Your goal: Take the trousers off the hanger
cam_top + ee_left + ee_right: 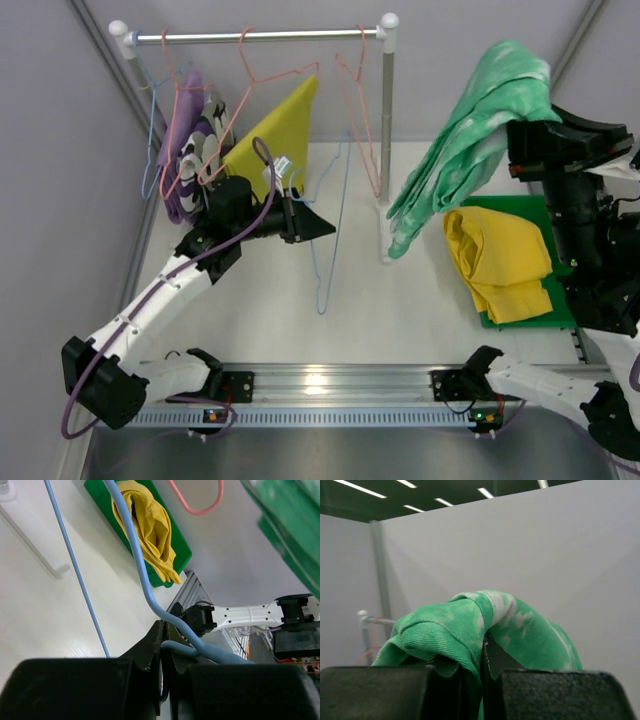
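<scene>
My right gripper will turn next. Then it will lower the green trousers over the green tray (520, 208), onto the yellow trousers.
The mottled mint green trousers (470, 140) hang in the air at the right, draped over my right gripper (482, 645), which is shut on a fold of them (465, 625). Bright yellow trousers (500, 260) lie folded on a green tray (520, 208). Olive-yellow trousers (275, 125) hang on a pink hanger on the rail (260, 36). My left gripper (305, 222) is below the rail, shut on the hook end of a bare blue hanger (337, 225). In the left wrist view the blue hanger (141, 565) curves into the tips of my left gripper (167, 630).
A lilac garment and a camouflage garment (185, 140) hang at the rail's left end. An empty pink hanger hangs near the right post (386, 120). Grey walls close in at the back and left. A metal rail carries both arm bases (320, 385).
</scene>
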Tool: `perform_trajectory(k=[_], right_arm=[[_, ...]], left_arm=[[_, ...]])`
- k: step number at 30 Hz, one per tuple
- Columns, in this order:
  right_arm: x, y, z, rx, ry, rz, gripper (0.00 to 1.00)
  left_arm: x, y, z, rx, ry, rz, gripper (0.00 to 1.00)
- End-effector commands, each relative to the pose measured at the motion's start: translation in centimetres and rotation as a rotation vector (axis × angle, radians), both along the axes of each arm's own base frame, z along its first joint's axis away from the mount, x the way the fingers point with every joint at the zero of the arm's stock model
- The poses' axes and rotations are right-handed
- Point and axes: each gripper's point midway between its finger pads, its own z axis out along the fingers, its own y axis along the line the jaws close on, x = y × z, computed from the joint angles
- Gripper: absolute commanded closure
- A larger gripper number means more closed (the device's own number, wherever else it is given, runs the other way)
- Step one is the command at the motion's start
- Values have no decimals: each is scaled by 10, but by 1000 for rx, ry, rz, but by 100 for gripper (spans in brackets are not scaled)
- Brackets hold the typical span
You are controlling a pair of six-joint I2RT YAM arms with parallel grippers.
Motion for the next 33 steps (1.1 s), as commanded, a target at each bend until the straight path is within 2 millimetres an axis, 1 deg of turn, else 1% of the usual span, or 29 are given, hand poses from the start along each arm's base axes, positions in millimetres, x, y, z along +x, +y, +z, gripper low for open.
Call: perform_trajectory(k=[1,2,3,4,5,6,7,8,9,10,11,12,13,14,15,16,18,19,20,21,22,24,25,27,29,30,31,32,33], right_arm=[[-30,-90,37,135,-146,-319,100],[-24,-98,26,126,-119,-380,100],[-32,-112,22,133,-124,-432,100],[-33,-125,17,118,-123,-515,100],[-27,-131,3,105,-98,-572,100],[-38,-143,-1,108,-106,-623,100],[-41,-154,-6,99,-101,-692,100],[-37,-156,-18,72,-78,-727,100],[-46,-164,-22,70,-86,-763,100],[-48,-170,-28,35,-81,-828,100],[-43,-172,-40,3,-59,-862,100],[-46,-178,-47,-13,-46,-901,100],[-45,-184,-55,-68,-24,-968,100],[-37,-191,-74,-139,45,-1045,100],[-32,-196,-86,-144,89,-1079,100],[-21,-205,-108,-232,159,-1177,100],[-20,-224,-139,-266,272,-1316,100],[-13,-232,-162,-331,326,-1390,100],[-18,-236,-171,-349,342,-1423,100],[-18,-238,-180,-383,355,-1444,100],[-12,-240,-198,-427,390,-1459,100],[-14,-243,-209,-444,412,-1480,100],[-11,-245,-221,-471,438,-1490,100],[-9,-246,-231,-493,458,-1493,100],[1,-244,-251,-548,495,-1472,100],[6,-243,-259,-544,508,-1451,100],[15,-240,-273,-565,531,-1426,100],[30,-234,-285,-604,544,-1375,100],[40,-230,-294,-590,550,-1336,100]], left_arm=[[-4,9,20,-26,-104,14,100],[-4,10,20,-25,-104,17,100],[-4,11,20,-26,-107,19,100],[-3,12,21,-26,-111,25,100],[-1,13,23,-31,-116,30,100],[0,14,25,-38,-119,35,100],[3,16,27,-45,-124,50,100],[5,18,30,-53,-132,55,100],[7,18,34,-62,-135,61,100],[11,21,36,-67,-138,72,100],[11,21,38,-73,-140,73,100],[12,21,40,-80,-136,76,100],[12,22,43,-85,-140,79,100],[12,21,45,-94,-135,80,100],[12,21,45,-96,-131,81,100],[12,22,46,-99,-127,83,100],[12,23,49,-105,-127,87,100],[13,25,53,-110,-134,93,100],[13,25,54,-113,-134,93,100],[13,26,55,-114,-135,95,100],[13,27,57,-115,-135,95,100],[14,27,58,-118,-132,97,100],[15,27,58,-119,-130,98,100],[15,26,59,-123,-126,99,100],[17,27,57,-126,-108,105,100],[19,26,62,-140,-126,105,100],[19,26,61,-142,-124,102,100],[20,25,62,-146,-119,101,100],[20,24,63,-154,-124,96,100]])
